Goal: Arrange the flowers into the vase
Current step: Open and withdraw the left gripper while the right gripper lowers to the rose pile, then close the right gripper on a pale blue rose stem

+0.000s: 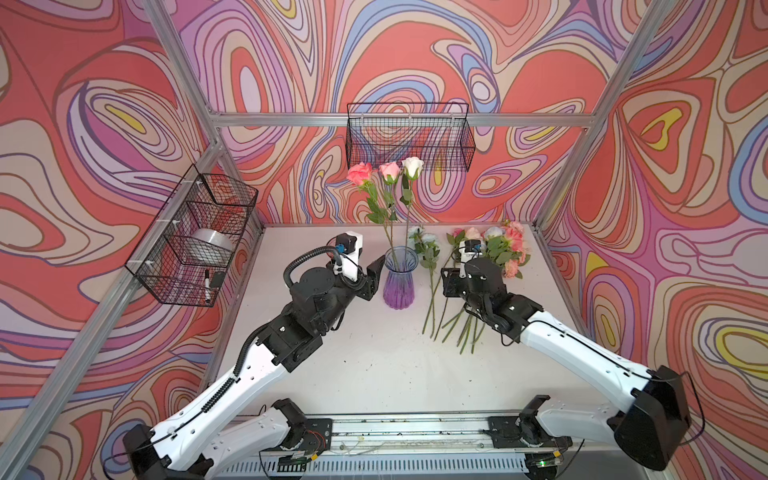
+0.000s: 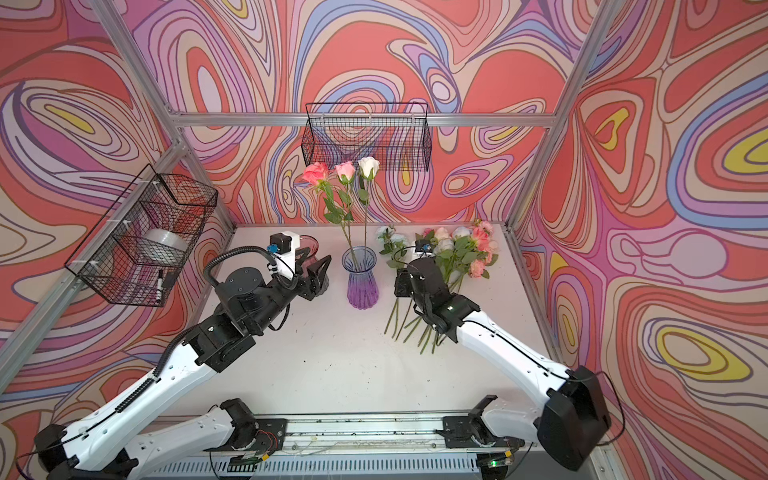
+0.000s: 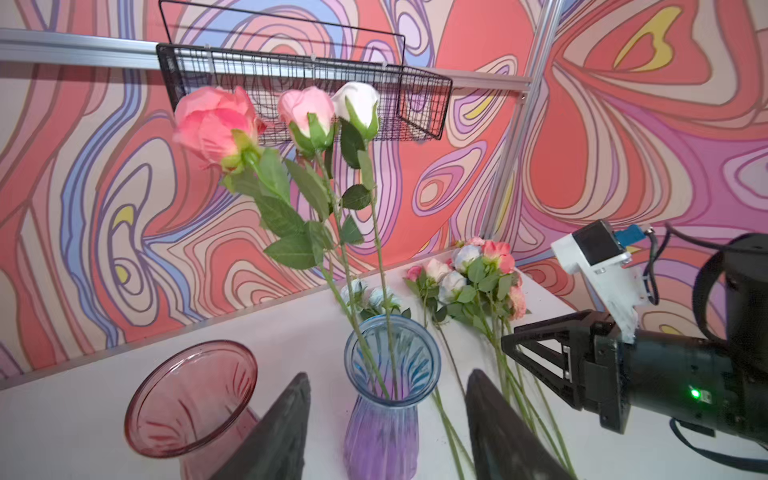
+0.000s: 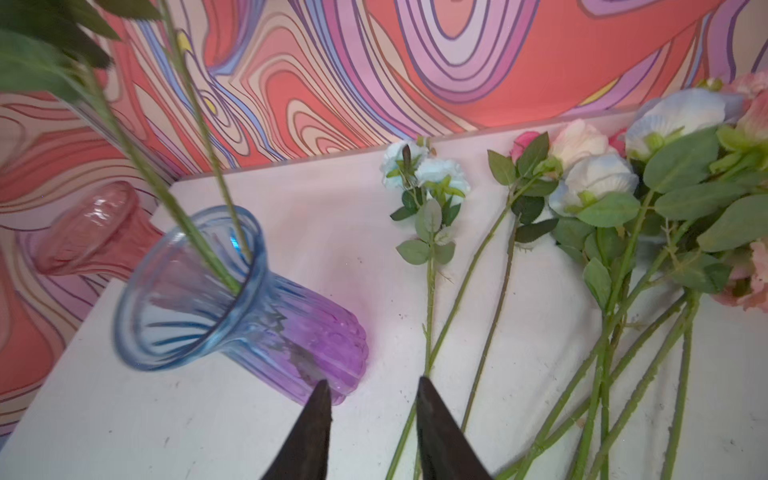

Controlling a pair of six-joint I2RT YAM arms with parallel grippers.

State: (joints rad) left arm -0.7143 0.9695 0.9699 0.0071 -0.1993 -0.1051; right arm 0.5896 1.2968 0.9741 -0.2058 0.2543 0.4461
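Next, my right gripper tilts its fingers down and lowers onto the leafy green stem beside its lowest leaves, as that part is clear of other stems.
A blue-and-purple glass vase [image 1: 400, 278] [image 2: 360, 278] [image 3: 386, 399] [image 4: 232, 299] stands mid-table with three flowers upright in it: two pink heads [image 1: 359, 173] [image 1: 389, 170] and a white head [image 1: 412, 166]. More flowers [image 1: 505, 247] [image 2: 465, 249] [image 4: 598, 183] lie in a loose pile to its right, stems [image 1: 453, 324] pointing forward. My left gripper [image 1: 376, 270] [image 3: 389, 376] hangs just left of the vase, open and empty. My right gripper [image 1: 448, 282] [image 4: 371, 380] is well above the table, over the lying stems to the right of the vase, open, with nothing between its fingers.
A pink glass vase [image 2: 309, 245] [image 3: 191, 399] stands behind my left gripper. A black wire basket [image 1: 409, 137] hangs on the back wall above the flower heads. Another basket [image 1: 195, 237] on the left wall holds a tape roll [image 1: 212, 245] and a marker [image 1: 206, 284].
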